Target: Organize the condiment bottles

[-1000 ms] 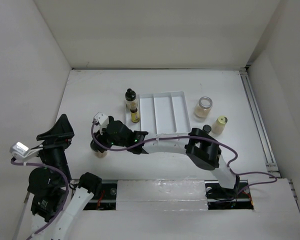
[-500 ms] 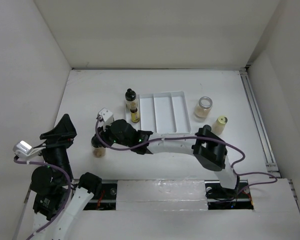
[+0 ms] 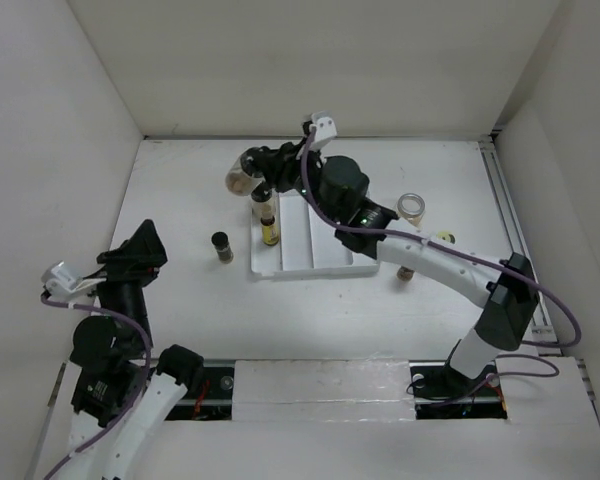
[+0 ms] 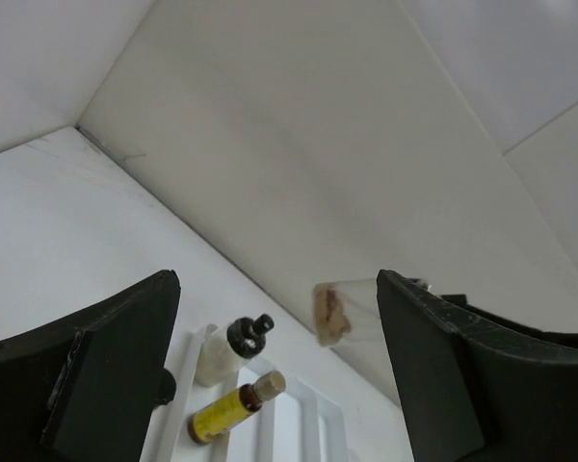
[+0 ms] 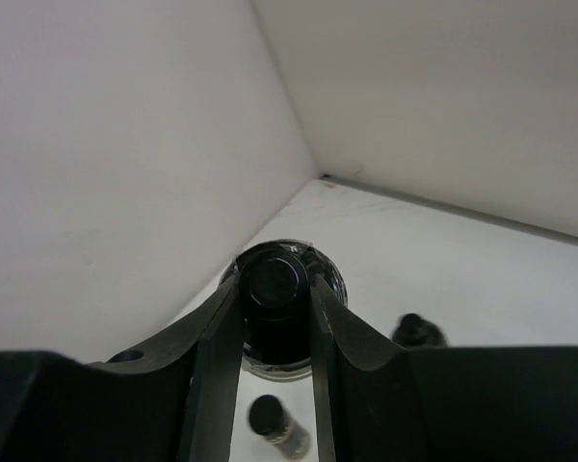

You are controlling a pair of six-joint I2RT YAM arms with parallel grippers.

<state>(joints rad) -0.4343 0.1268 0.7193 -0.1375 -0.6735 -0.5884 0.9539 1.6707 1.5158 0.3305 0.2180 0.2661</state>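
Observation:
I will next use my right gripper to tilt the bottle upright and move down over the far end of the slot (image 3: 294,207) beside the yellow bottle, because that slot is empty.
My right gripper (image 3: 254,176) is shut on the black cap of a clear bottle with beige contents (image 3: 240,182). It holds the bottle tilted in the air over the far left corner of the white tray (image 3: 325,240); the cap shows at the middle of the right wrist view (image 5: 275,289). The bottle also shows in the left wrist view (image 4: 333,310). A yellow bottle (image 3: 269,228) stands in the tray's left slot. A pale black-capped bottle (image 4: 233,348) stands beside it. A dark bottle (image 3: 222,246) stands left of the tray. My left gripper (image 3: 132,262) is open and empty at the near left.
A clear open jar (image 3: 412,207) and a yellow-topped bottle (image 3: 443,240) stand right of the tray. A small bottle (image 3: 405,272) shows just under the right arm. White walls close in the table at the left, back and right.
My right arm has lifted the beige bottle from the near left of the table and swung it up to the tray's far left corner. The dark bottle left of the tray is now uncovered.

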